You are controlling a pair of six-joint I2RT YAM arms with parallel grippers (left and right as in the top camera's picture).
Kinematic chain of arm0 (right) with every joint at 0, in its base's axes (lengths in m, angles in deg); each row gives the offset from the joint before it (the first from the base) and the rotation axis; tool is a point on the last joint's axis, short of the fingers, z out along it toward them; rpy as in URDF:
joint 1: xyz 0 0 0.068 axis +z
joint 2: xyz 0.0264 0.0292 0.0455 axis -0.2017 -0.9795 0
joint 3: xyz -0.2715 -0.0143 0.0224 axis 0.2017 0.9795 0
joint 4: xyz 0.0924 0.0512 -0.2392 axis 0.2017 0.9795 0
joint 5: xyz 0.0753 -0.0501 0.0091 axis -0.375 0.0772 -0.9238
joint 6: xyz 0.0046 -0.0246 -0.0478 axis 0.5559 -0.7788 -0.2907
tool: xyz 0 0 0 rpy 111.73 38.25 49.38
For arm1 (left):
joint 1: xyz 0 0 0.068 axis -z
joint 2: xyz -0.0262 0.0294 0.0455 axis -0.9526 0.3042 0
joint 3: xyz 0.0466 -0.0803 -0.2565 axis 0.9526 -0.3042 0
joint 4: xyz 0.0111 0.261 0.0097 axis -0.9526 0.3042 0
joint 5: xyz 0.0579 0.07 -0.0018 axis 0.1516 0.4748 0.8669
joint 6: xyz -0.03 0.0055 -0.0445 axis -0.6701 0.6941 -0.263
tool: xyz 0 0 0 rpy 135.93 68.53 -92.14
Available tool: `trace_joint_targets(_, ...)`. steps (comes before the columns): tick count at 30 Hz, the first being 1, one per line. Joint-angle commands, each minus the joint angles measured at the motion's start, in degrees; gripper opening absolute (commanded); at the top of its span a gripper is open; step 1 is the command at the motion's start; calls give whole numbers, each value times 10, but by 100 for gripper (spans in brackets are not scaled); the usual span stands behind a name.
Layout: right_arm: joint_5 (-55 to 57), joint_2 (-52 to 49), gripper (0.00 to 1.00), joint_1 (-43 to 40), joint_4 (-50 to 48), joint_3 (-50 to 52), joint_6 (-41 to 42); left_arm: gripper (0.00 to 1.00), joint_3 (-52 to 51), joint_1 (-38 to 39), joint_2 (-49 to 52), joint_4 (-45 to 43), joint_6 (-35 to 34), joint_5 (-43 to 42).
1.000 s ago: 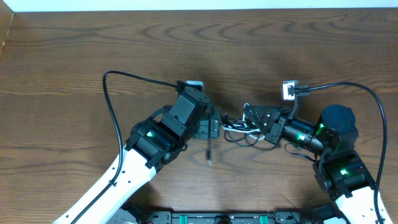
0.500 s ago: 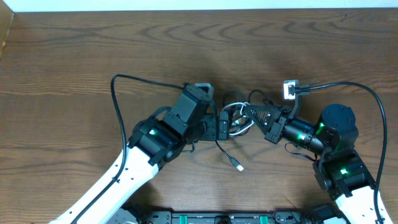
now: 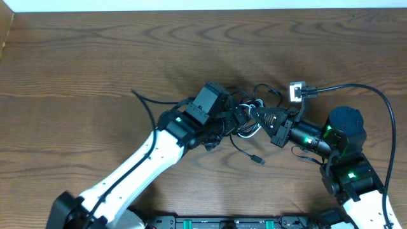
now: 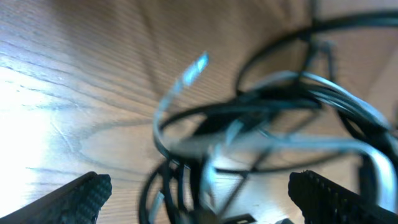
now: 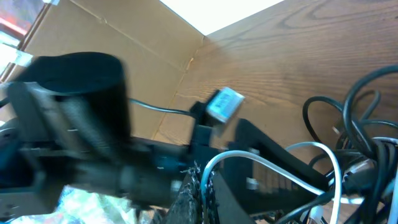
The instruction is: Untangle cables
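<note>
My right gripper pulls the white cable toward bare tabletop to its right in the overhead view next, because the cable enters black loops, but the cable will slip out of the shut fingers.
The cables point(image 3: 248, 119), thin black cords and a white one, form a knot at the table's middle. One black tail ends in a small plug point(image 3: 257, 159) nearer the front. My left gripper point(image 3: 236, 122) is open at the knot's left side. In the left wrist view its fingers point(image 4: 84, 196) stand far apart, with blurred black loops point(image 4: 205, 115) and white cord point(image 4: 298, 146) between them. My right gripper point(image 3: 257, 116) meets the knot from the right. In the right wrist view it point(image 5: 202, 186) is shut on the white cable point(image 5: 273, 163), beside black loops point(image 5: 354, 99).
Thick black arm wires arc over the table on the left point(image 3: 143, 105) and right point(image 3: 369, 92). The right arm's camera block point(image 3: 296, 92) sits to the right of the knot. A cardboard box point(image 5: 124, 37) stands at the table's edge in the right wrist view.
My left arm has swung right and forward until its open jaws straddle the knot. The knot shifted slightly back, and the loose black plug end swung right. The right gripper stayed shut.
</note>
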Motion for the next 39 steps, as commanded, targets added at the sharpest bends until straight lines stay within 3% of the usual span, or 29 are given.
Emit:
trace_joint_targets(1,5,4,2,-11,-3,-11,-15,98,-8,-8,16,-3,121,33)
trace_joint_targets(8,-62,4,2,-21,-32,-11,-9,98,-8,2,22,-32,306,3)
trace_joint_targets(12,-108,4,2,-21,-71,-13,43,98,-8,12,36,-40,324,-5)
trace_joint_targets(17,-140,4,2,-30,-98,-14,63,98,-8,26,53,-104,376,-99)
trace_joint_targets(20,-144,4,2,-34,-101,-14,69,98,-9,33,57,-134,386,-110)
trace_joint_targets(21,-147,4,2,-35,-105,-14,71,92,-9,34,57,-138,386,-110)
trace_joint_targets(23,-158,4,1,-39,-120,-14,75,58,-9,34,60,-139,385,-97)
trace_joint_targets(24,-162,4,1,-42,-127,-14,82,47,-9,34,62,-137,385,-84)
trace_joint_targets(28,-194,4,2,-62,-170,-14,120,13,-10,34,69,-137,376,-45)
trace_joint_targets(30,-212,4,2,-74,-192,-14,134,8,-11,33,70,-136,376,-19)
trace_joint_targets(39,-251,3,2,-175,-209,-14,144,8,-11,26,70,-83,376,105)
